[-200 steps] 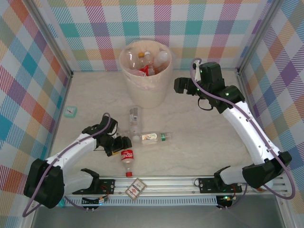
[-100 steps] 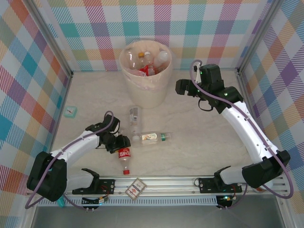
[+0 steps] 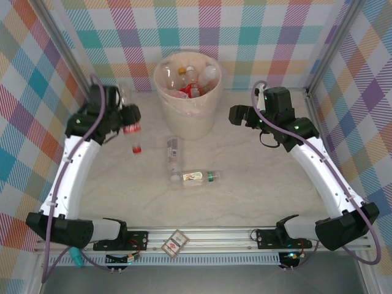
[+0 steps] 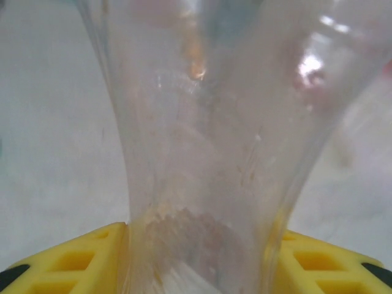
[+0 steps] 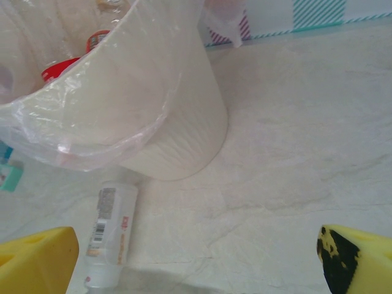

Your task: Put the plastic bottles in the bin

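Observation:
The red-labelled bottle [image 3: 131,130] in my left gripper will next go outward and across over the bin's opening [image 3: 188,78] for release, since it belongs with the bottles already gathered inside.
My left gripper [image 3: 127,115] is raised left of the bin and shut on a red-labelled plastic bottle [image 3: 131,130] that hangs cap down. In the left wrist view the clear bottle body [image 4: 202,153] is squeezed between the yellow fingers [image 4: 61,266]. The beige bin [image 3: 184,122] with its plastic liner holds several bottles [image 3: 191,84]. Two more lie on the table: a clear one with a white label [image 3: 174,154] and a white-green labelled one [image 3: 197,177]. My right gripper [image 3: 236,115] hovers open and empty right of the bin [image 5: 177,128], with the white-label bottle [image 5: 113,236] well off to its left, in front of the bin.
A small teal item [image 3: 90,144] lies by the left wall. A small printed packet [image 3: 176,241] rests on the front rail, and a teal tube [image 3: 76,257] sits near the left base. Plaid walls enclose the table on three sides.
The left gripper closed on the red-labelled bottle near the front of the table and lifted it up and back to beside the bin. The right gripper drifted slightly right and down.

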Controlling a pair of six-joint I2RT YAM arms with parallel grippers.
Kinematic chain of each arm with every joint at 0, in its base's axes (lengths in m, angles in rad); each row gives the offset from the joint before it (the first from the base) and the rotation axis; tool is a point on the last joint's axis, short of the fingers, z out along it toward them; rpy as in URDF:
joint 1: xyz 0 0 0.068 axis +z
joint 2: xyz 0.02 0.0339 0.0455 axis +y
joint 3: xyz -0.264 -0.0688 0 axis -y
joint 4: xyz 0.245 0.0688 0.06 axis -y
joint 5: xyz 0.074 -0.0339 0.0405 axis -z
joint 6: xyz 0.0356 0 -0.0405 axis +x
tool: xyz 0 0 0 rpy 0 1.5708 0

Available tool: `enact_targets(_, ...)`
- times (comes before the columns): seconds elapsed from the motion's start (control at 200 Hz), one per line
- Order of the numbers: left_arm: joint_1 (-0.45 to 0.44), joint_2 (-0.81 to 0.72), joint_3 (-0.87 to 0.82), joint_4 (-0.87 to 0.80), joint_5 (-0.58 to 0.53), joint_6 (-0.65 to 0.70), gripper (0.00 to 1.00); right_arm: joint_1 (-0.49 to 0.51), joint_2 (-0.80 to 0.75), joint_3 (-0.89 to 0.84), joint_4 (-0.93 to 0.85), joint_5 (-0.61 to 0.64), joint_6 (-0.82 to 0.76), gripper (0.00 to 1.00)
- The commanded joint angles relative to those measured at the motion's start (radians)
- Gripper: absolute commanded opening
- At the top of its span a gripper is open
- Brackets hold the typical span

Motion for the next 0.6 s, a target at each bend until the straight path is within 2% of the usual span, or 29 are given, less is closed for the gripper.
enact_targets(0.0, 0.002, 0.092, 0.193, 0.105, 0.053, 0.07, 0.44, -0.004, 0.018, -0.011, 0.09, -0.105, 0.046, 1.0)
enact_targets(0.1, -0.001, 0.173, 0.313, 0.279, 0.121, 0.015, 0.41, -0.004, 0.014, -0.034, 0.121, -0.122, 0.073, 1.0)
enact_targets(0.22, -0.018, 0.257, 0.334, 0.539, 0.188, -0.083, 0.39, -0.003, -0.003, -0.071, 0.149, -0.119, 0.099, 1.0)
enact_targets(0.295, -0.052, 0.322, 0.361, 0.661, 0.208, -0.09, 0.39, -0.004, -0.007, -0.082, 0.162, -0.119, 0.11, 1.0)
enact_targets(0.47, -0.108, 0.508, 0.534, 0.689, 0.26, -0.08, 0.39, -0.001, -0.02, -0.098, 0.179, -0.159, 0.137, 0.99)
enact_targets(0.595, -0.145, 0.576, 0.58, 0.671, 0.275, -0.072, 0.39, 0.006, -0.063, -0.149, 0.15, -0.144, 0.152, 0.99)
